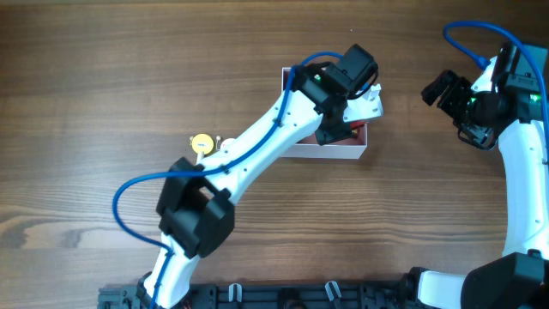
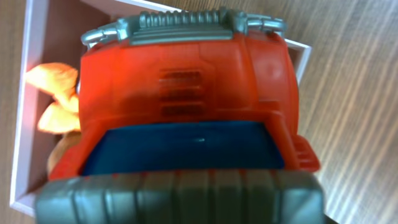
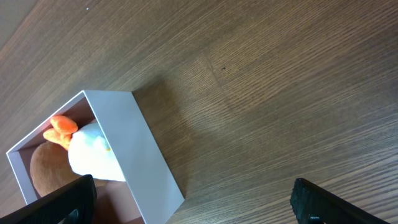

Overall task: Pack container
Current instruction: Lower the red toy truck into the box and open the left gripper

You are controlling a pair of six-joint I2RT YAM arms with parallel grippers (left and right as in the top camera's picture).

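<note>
The red truck should go into the container's space beside the plush toy next, so my left gripper will lower slightly and release it there. The plush toy takes up the other side of the container.
The container (image 1: 333,153), a white-walled box with a pink inside, stands at mid-table. My left gripper (image 1: 345,118) hovers over it, shut on a red toy truck (image 2: 186,87) with a blue window and grey bumpers. The truck fills the left wrist view, so the fingers are hidden there. The container's rim (image 2: 23,93) shows beneath the truck, with an orange plush part (image 2: 56,93) inside. My right gripper (image 1: 439,89) is open and empty to the container's right. In the right wrist view my open fingers (image 3: 199,211) frame the container's wall (image 3: 134,143), with a white, orange and brown plush toy (image 3: 87,152) inside.
A small yellow round object (image 1: 202,143) lies on the wooden table left of the container, beside my left arm. The arm bases and a black rail run along the front edge (image 1: 326,293).
</note>
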